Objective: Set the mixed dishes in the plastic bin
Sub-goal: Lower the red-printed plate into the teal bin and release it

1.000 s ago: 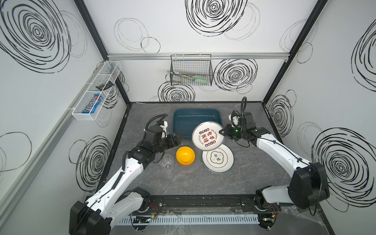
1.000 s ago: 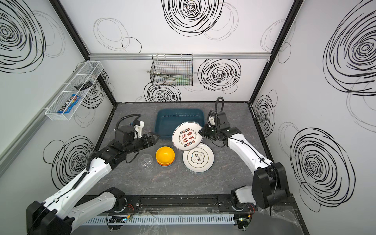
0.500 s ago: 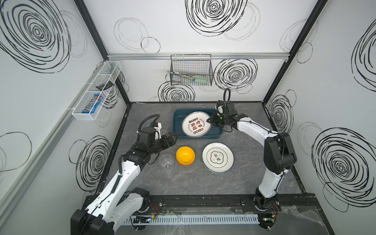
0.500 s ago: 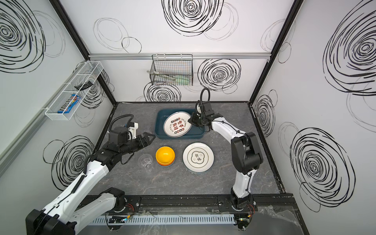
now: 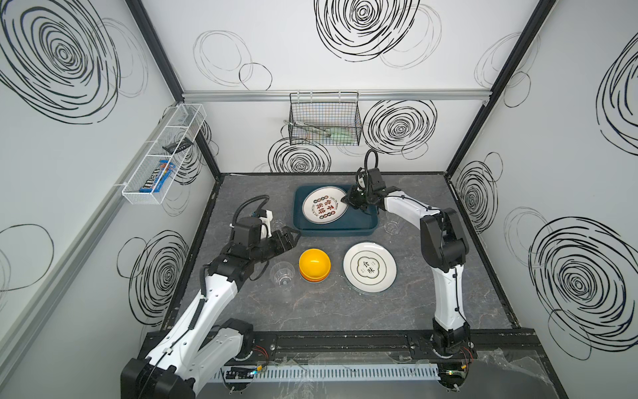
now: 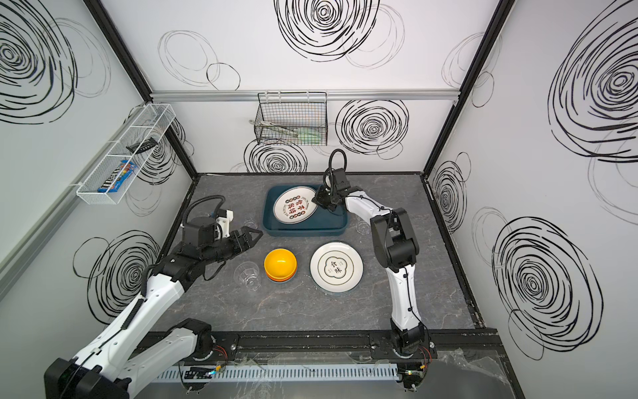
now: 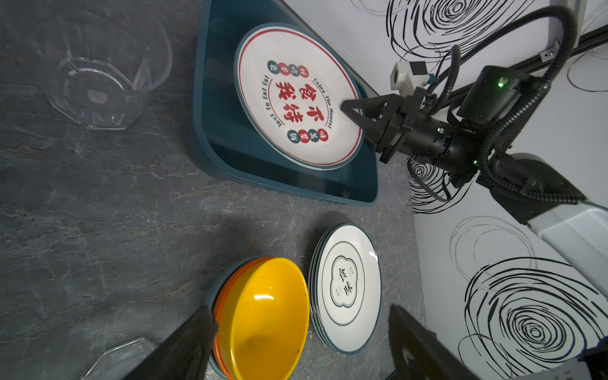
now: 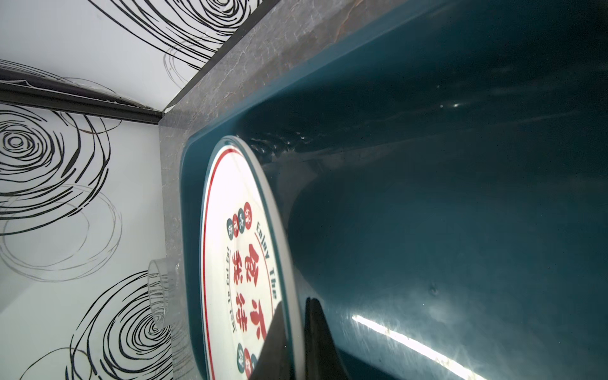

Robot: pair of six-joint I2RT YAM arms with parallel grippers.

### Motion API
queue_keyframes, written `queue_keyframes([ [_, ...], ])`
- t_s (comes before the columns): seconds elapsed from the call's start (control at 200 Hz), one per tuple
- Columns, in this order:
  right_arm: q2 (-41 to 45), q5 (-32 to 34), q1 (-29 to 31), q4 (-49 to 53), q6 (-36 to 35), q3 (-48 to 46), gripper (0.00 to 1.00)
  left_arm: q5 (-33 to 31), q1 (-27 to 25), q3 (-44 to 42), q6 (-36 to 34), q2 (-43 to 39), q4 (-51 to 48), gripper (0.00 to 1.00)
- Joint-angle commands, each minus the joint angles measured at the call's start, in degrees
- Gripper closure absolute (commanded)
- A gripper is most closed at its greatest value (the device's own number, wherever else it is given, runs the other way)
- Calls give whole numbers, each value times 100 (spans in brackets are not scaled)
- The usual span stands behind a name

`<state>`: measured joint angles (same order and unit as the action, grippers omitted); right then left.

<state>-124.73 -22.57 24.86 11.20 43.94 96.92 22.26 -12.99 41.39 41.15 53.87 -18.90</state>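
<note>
The tilted plate should go down onto the bin's bare bottom below it, toward the bin's end by my left gripper, and my right gripper should release the plate's rim.
The dark teal plastic bin (image 5: 331,230) (image 6: 303,232) lies at the back middle. My right gripper (image 5: 345,199) (image 8: 294,306) is shut on the rim of a white plate with red characters (image 5: 322,209) (image 8: 230,246), held tilted inside the bin's left half. My left gripper (image 5: 291,238) (image 7: 301,312) stands open and empty just behind a stack of yellow and orange bowls (image 5: 314,265) (image 7: 266,316). To the right of the bowls lies a stack of white plates (image 5: 369,271) (image 7: 345,289). One clear tumbler (image 5: 282,274) stands left of the bowls.
A second tumbler (image 5: 393,226) stands right of the bin, and another (image 7: 98,75) left of it, near my left wrist. A black wire basket (image 5: 324,121) hangs on the back wall and a white wire tray (image 5: 162,155) on the left wall.
My right arm swung the red-character plate from above the plate stack back into the bin and lowered it. My left arm drew back slightly to the left, gripper still open.
</note>
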Motion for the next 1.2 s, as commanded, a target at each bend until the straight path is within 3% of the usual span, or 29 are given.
queue_keyframes([
  [0.0, -181, -158, 80, -267, 168, 395, 100, 99, 61, -73, -72, -78, 40, 14],
  [0.595, -826, -248, 170, -499, 265, 512, 100, 104, 97, -216, -36, -94, 73, 14],
  [0.951, -754, -145, 132, -503, 271, 185, 68, 104, 104, -270, -19, -133, 75, 14],
  [1.191, -453, 46, -9, -235, 101, 11, 64, 69, 108, -298, -28, -184, 61, 14],
])
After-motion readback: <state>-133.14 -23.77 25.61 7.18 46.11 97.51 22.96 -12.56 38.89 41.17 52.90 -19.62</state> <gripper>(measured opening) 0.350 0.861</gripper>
